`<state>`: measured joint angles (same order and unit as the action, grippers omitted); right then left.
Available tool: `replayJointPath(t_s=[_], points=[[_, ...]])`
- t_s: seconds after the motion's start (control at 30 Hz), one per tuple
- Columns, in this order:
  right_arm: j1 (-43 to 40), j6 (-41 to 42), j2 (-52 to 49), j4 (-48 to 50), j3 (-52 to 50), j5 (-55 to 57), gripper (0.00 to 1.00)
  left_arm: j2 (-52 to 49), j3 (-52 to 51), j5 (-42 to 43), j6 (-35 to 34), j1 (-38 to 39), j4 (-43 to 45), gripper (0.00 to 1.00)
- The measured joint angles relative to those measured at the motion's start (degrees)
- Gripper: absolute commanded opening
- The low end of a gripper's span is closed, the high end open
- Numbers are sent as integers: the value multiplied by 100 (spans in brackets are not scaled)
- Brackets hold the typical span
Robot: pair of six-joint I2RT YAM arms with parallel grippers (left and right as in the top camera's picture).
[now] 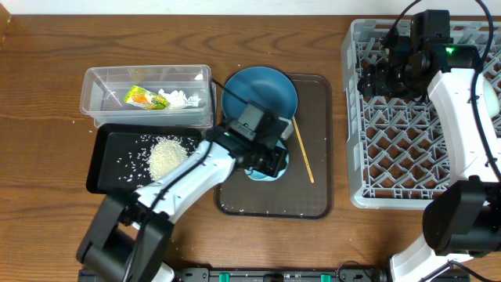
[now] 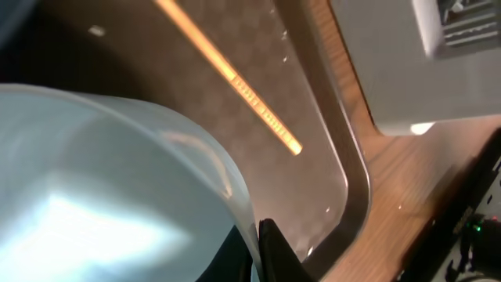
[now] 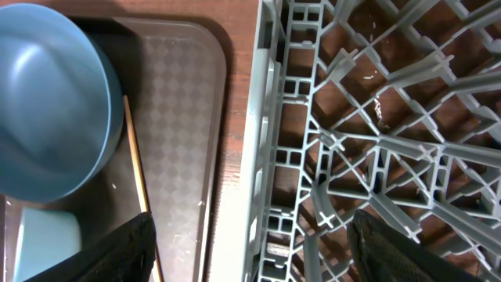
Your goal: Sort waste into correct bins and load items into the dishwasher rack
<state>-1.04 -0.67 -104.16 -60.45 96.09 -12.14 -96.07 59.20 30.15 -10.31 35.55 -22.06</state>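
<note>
The robot's right gripper will move its open fingers across and down over the mint bowl's stick-side rim [image 1: 286, 161] [image 3: 77, 233], because that is below the gripper, to its left in the overhead view.
My left gripper [image 1: 266, 160] is shut on the rim of the pale mint bowl [image 1: 262, 174], which sits low over the brown serving tray; in the left wrist view the fingers [image 2: 262, 243] pinch the bowl wall [image 2: 117, 180]. The dark-blue plate [image 1: 262, 90] and the thin wooden stick [image 1: 303, 153] lie on that tray. My right gripper [image 1: 383, 74] is open and empty above the left side of the grey dishwasher rack [image 1: 407, 133], its fingers [image 3: 250, 235] wide apart over the rack's edge [image 3: 270, 117]. The white bowl and the cup are not clearly in view.
The brown serving tray [image 1: 313, 188] lies between the bins and the rack. The clear tub [image 1: 94, 86] holds the yellow-orange wrapper [image 1: 139, 97] and white tissue [image 1: 178, 98]. The black tray [image 1: 106, 168] holds a heap of rice [image 1: 166, 154].
</note>
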Motion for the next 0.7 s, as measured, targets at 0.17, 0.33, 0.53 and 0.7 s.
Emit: replayJointPath(t_s=[0.17, 0.33, 0.53, 0.7], points=[[0, 2, 2, -13, 0, 0, 78, -17, 0, -240, -42, 68, 76, 11], [0, 0, 0, -20, -2, 0, 79, -17, 0, -400, -46, 66, 90, 30], [0, 0, 0, -44, -2, 0, 79, -7, 0, -470, -107, 66, 76, 34], [37, 2, 2, -44, -7, 4, 79, 334, 0, -627, -107, -90, -223, 35]])
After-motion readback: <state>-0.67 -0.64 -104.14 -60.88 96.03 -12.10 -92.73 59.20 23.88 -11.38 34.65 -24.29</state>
